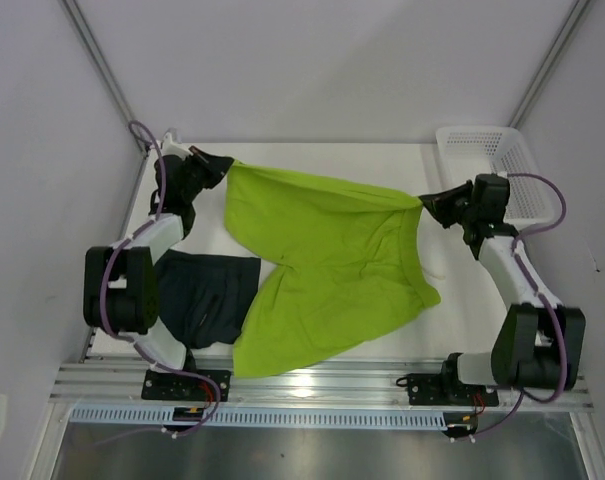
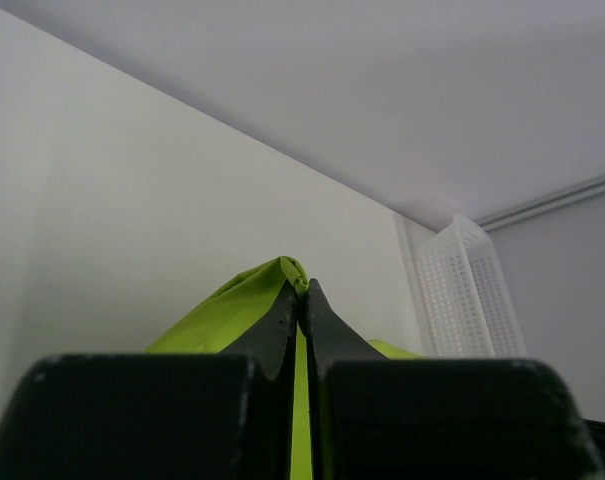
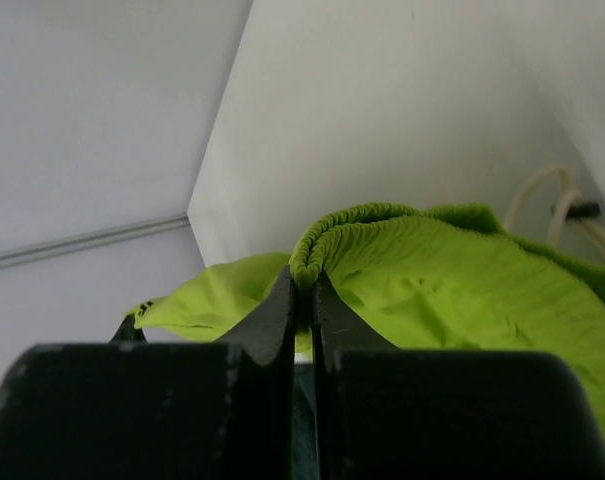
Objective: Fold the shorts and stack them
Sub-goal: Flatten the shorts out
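Note:
My right gripper is to move outward and down to the tabletop's far edge next and release the waistband corner there, since the green shorts (image 1: 322, 265) reach over the near bar.
The lime green shorts (image 1: 322, 265) hang stretched between my two grippers, their lower part draped on the table. My left gripper (image 1: 225, 162) is shut on one corner of them at the far left; the fabric shows pinched between its fingertips in the left wrist view (image 2: 297, 275). My right gripper (image 1: 425, 203) is shut on the ribbed waistband corner (image 3: 327, 235) at the right. The dark navy shorts (image 1: 207, 298) lie flat on the table at the near left, partly under the green ones and beside the left arm.
A white mesh basket (image 1: 492, 165) stands at the far right corner, also seen in the left wrist view (image 2: 467, 290). A white cord (image 3: 542, 195) lies on the table near the right gripper. Walls close in on both sides.

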Available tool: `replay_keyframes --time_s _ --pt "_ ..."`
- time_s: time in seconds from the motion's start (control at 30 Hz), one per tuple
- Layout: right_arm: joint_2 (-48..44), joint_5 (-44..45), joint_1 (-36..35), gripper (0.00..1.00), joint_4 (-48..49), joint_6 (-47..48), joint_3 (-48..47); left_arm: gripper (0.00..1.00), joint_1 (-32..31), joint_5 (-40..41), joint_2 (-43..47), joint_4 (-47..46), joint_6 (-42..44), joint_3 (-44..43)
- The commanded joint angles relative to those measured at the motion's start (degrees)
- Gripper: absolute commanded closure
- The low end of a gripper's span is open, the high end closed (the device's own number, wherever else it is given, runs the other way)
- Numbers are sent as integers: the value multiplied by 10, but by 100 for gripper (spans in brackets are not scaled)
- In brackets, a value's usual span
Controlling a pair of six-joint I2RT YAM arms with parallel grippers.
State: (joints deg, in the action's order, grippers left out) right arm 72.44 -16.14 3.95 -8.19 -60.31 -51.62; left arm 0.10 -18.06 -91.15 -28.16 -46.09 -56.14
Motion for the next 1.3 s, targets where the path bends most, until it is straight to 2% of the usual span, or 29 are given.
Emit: replay_keyframes --time_s 0.0,0.13,0.2,0.43,0.47,0.5,0.53,0.57,0.6,0.67,0.73,0.9,1.07,1.1,1.13,1.17,1.23,1.27 --pt "98 41 0 100 117 16 -66 100 5 46 -62 -87 7 -69" --pt "213 39 -8 100 171 11 -150 100 5 43 -151 -88 5 -160" --pt "251 51 -11 100 196 13 -178 100 4 37 -198 -106 0 -179" --pt "429 77 -26 100 260 19 -348 100 5 45 -295 -88 -9 -303" --pt "475 57 -26 83 297 13 -390 96 5 44 -319 -80 -14 -341" --pt "499 57 -25 62 318 19 -413 81 6 44 -330 -71 -16 -357" --pt "521 41 -27 40 329 27 -437 57 8 41 -341 -41 -18 -373" --pt "547 44 -30 25 331 32 -460 26 10 41 -352 -29 -20 -385" --pt "552 46 -32 2 345 46 -486 1 15 38 -352 -27 -20 -406" --pt "546 35 -32 1 352 61 -497 1 23 26 -322 -37 -18 -392" --pt "523 28 -31 1 316 93 -499 1 32 30 -281 -32 -9 -349" --pt "403 14 -38 5 193 159 -431 1 31 57 -120 96 26 -283" --pt "305 28 -108 11 76 257 -343 1 23 66 26 173 22 -111" --pt "290 46 -120 12 37 266 -329 1 19 70 78 188 25 -67" --pt "259 54 -145 13 27 275 -311 1 17 76 103 199 28 -47" --pt "247 60 -156 14 21 286 -280 1 13 80 127 213 28 11" --pt "208 77 -189 15 14 295 -245 1 5 81 201 224 35 52" --pt "198 86 -198 15 7 301 -218 1 -17 84 224 233 37 99"
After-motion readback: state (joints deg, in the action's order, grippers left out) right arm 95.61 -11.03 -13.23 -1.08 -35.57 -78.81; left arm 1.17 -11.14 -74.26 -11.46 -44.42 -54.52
